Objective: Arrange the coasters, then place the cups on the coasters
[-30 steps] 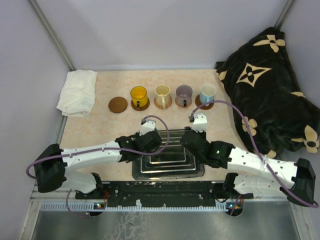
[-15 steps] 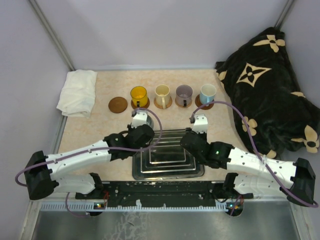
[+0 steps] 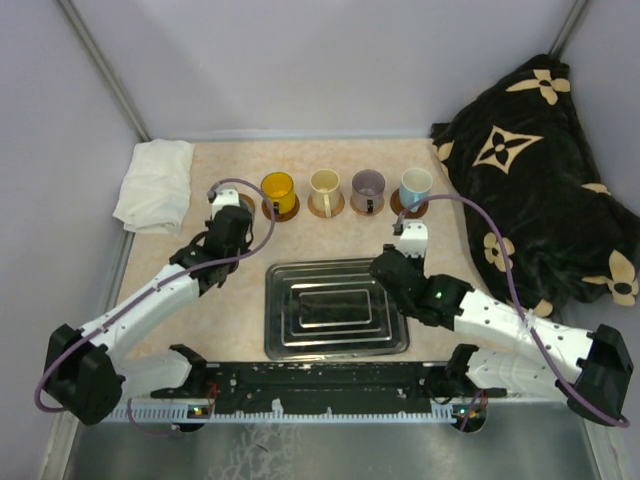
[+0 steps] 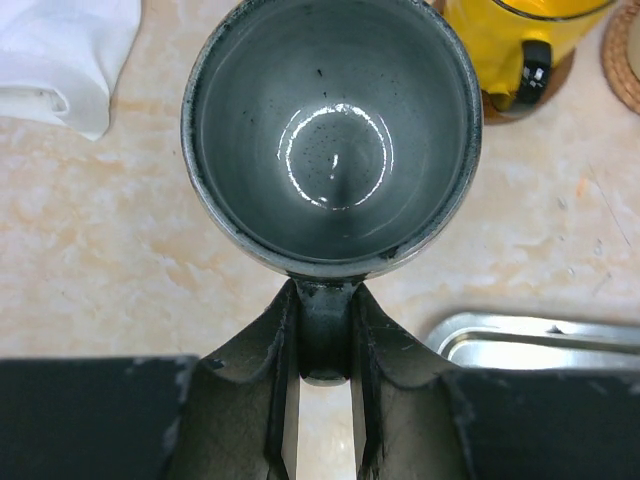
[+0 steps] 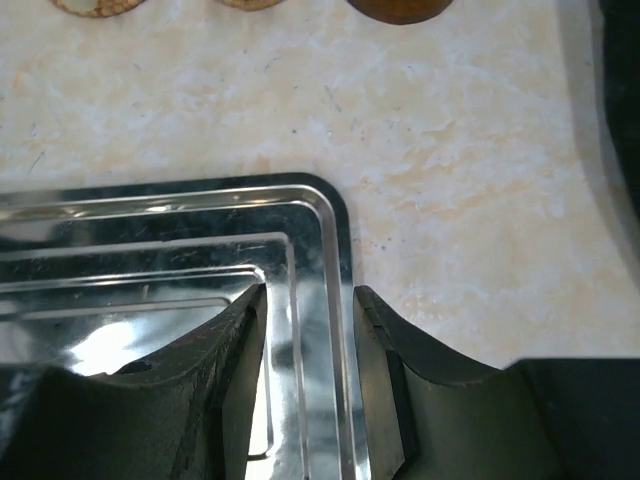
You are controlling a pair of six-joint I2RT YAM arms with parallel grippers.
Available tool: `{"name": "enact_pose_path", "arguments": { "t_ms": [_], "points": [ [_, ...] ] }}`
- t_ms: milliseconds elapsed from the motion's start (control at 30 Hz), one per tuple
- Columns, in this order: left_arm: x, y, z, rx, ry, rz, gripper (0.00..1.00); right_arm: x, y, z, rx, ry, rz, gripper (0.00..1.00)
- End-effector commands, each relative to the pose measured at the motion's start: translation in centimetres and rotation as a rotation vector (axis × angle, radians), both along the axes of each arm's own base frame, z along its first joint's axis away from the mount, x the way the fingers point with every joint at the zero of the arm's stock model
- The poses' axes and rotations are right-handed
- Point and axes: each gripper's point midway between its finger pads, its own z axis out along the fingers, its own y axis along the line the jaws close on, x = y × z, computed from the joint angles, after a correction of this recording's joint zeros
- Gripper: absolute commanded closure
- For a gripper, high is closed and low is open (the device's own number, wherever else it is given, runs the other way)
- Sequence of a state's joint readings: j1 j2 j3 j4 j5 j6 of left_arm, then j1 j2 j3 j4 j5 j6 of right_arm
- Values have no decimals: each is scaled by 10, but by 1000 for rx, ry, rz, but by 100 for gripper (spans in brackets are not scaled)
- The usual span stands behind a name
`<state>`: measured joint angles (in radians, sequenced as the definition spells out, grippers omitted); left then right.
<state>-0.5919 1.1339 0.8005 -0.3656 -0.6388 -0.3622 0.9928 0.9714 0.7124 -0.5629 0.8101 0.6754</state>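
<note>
My left gripper moves outward and down next and sets the grey cup onto the spot beside the yellow cup [image 3: 278, 190]. Then it releases the grey cup, since the other cups stand on coasters.
My left gripper [image 4: 325, 300] is shut on the handle of the grey cup [image 4: 330, 130], which stays upright and empty. In the top view the left gripper [image 3: 230, 215] is at the left end of the row, over the spot beside the yellow cup [image 3: 278, 190]; the coaster there is hidden. The yellow, cream [image 3: 324, 185], purple [image 3: 367, 186] and light blue [image 3: 415, 184] cups each stand on a brown coaster [image 4: 555, 85]. My right gripper [image 5: 308, 295] is open and empty above the right rim of the metal tray [image 5: 150, 210].
The ridged metal tray [image 3: 335, 345] lies at the near middle between the arms. A white cloth [image 3: 157, 184] sits at the back left, close to the grey cup. A black flower-patterned blanket [image 3: 540, 170] fills the right side.
The left arm has swung from over the tray to the back left, carrying the grey cup to the row's left end. The right gripper has shifted slightly right and back.
</note>
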Motion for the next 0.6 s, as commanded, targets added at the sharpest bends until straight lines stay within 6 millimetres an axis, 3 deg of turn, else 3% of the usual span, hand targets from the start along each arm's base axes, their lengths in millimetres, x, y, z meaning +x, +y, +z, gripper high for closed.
{"name": "enact_pose_path", "arguments": {
  "t_ms": [0, 300, 567],
  "points": [
    [44, 3, 28, -53, -134, -10, 100, 16, -10, 20, 28, -69, -53, 59],
    [102, 22, 8, -61, -96, -16, 100, 38, -45, 51, 16, -132, -149, 58],
    [142, 29, 6, -67, -76, -39, 100, 43, -49, 64, 21, -156, -169, 57]
  ]
}}
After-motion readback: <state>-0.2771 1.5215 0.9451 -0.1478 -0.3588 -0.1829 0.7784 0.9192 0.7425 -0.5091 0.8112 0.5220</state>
